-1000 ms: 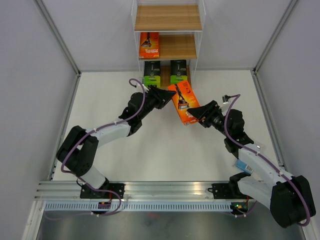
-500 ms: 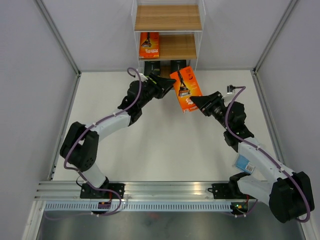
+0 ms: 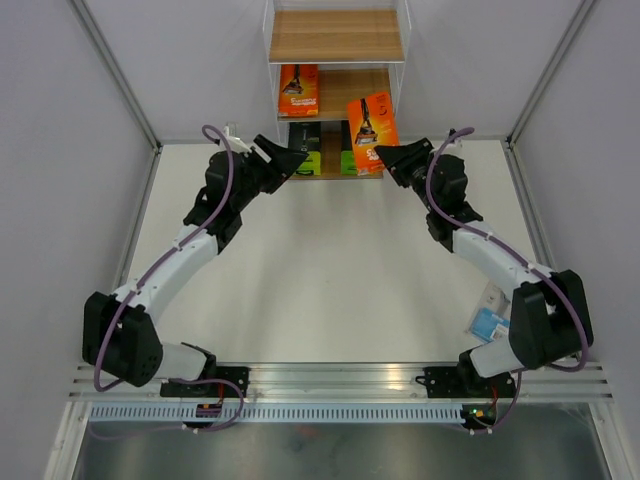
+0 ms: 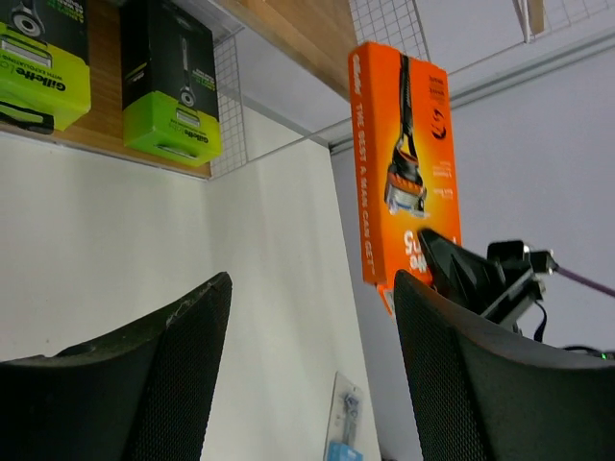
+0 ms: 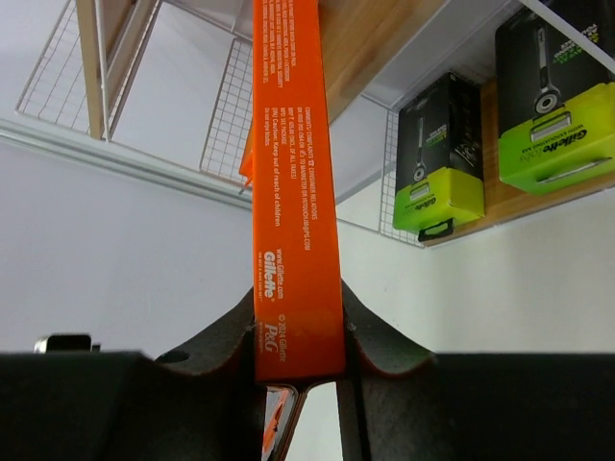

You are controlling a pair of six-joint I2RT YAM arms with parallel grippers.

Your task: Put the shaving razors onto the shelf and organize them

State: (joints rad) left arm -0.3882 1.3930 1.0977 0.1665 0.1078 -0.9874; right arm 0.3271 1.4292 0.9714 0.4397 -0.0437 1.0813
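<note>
My right gripper carries its orange pack outward toward the other orange pack next and releases it there, since the shelf's middle board is bare beside that other pack.
My right gripper is shut on an orange razor pack and holds it upright in the air in front of the shelf, at the middle board's right side; the pack also shows in the right wrist view and the left wrist view. Another orange pack stands on the middle board at the left. Two green-and-black packs stand on the bottom board. The light blue blister pack lies on the table at the right. My left gripper is open and empty beside the shelf's lower left.
White walls enclose the table on the left, right and back. A wire mesh forms the shelf's sides. The metal rail with the arm bases runs along the near edge.
My right gripper has taken the orange pack from my left gripper in mid-air and lifted it up toward the shelf's middle board. My left arm has swung left and back toward the shelf's lower left.
</note>
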